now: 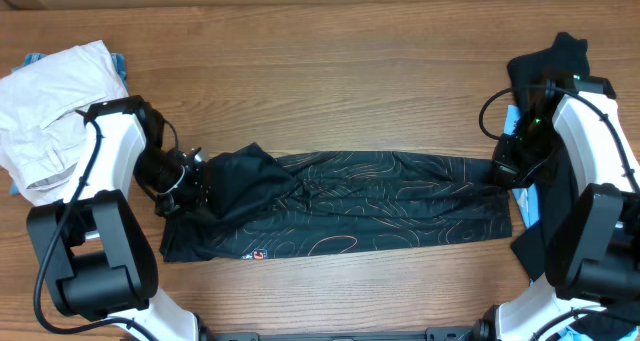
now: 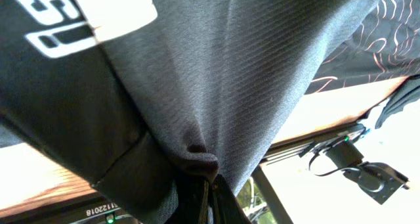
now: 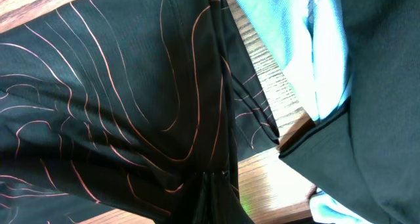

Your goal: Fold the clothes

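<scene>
The left gripper will next move down and back to the jersey's near edge (image 1: 194, 254), which is below and back of it, and let go there, since the jersey's pinched top hangs raised.
The clothes, a black jersey (image 1: 360, 206) with thin orange contour lines, lie stretched in a long band across the middle of the table. My left gripper (image 1: 193, 184) is shut on its left end, where the cloth (image 2: 216, 86) rises in a bunched peak and hangs from the pinch; white lettering (image 2: 56, 27) shows on it. At the band's right end my right gripper (image 1: 497, 169) is shut on the fabric (image 3: 131, 99), which gathers into tight folds between the jaws. Both pairs of fingers are mostly in view, with only the tips at the cloth.
A crumpled off-white garment (image 1: 45, 106) lies at the back left beside the left arm. A plain black garment (image 1: 550, 61) with light blue cloth (image 3: 295, 46) sits at the right edge, close to the right gripper. Bare wooden table (image 1: 330, 81) stretches behind the jersey.
</scene>
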Tool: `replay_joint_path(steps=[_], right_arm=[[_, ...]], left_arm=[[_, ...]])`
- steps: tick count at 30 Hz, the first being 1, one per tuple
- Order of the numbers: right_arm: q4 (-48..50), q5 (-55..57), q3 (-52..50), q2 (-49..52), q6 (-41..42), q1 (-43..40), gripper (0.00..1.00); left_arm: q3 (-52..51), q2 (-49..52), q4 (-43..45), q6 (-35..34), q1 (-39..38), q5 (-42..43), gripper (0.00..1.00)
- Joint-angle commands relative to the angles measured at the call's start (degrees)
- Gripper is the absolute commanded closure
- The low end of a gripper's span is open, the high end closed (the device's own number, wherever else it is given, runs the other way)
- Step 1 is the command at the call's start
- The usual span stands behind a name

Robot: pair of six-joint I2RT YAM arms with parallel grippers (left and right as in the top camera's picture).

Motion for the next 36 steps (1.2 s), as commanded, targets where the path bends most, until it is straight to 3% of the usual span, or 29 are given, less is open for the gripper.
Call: replay_joint_path(steps=[1, 6, 21, 25, 28, 33, 36], right_arm=[[0.2, 0.9, -0.2, -1.0, -0.2, -0.1, 0.96], [0.4, 0.9, -0.2, -1.0, -0.2, -0.1, 0.96], [1.1, 0.9, -0.2, -1.0, -0.2, -0.1, 0.95], [1.0, 0.9, -0.2, -1.0, -0.2, -0.1, 0.95], [0.9, 0.9, -0.2, -1.0, -0.2, -0.1, 0.94], [0.9, 0.9, -0.2, -1.0, -0.2, -0.1, 0.91], [0.9, 0.9, -0.2, -1.0, -0.2, -0.1, 0.91]], left_arm=[[-0.4, -0.3, 0.6, -1.4, -0.4, -4.2, 0.96], [-0.6, -0.3, 1.1, -13.7, -0.4, -18.8, 0.96], [-6.0, -0.3, 3.1, -17.8, -0.6, -22.2, 0.95], [-6.6, -0.3, 3.1, -18.0, -0.6, -22.4, 0.88], [-6.6, -0.3, 3.1, -18.0, -0.6, -22.4, 0.75], [-6.1, -0.3, 3.1, -18.0, -0.6, -22.3, 0.64], [-4.2, -0.3, 3.0, -17.7, -0.6, -21.5, 0.63]])
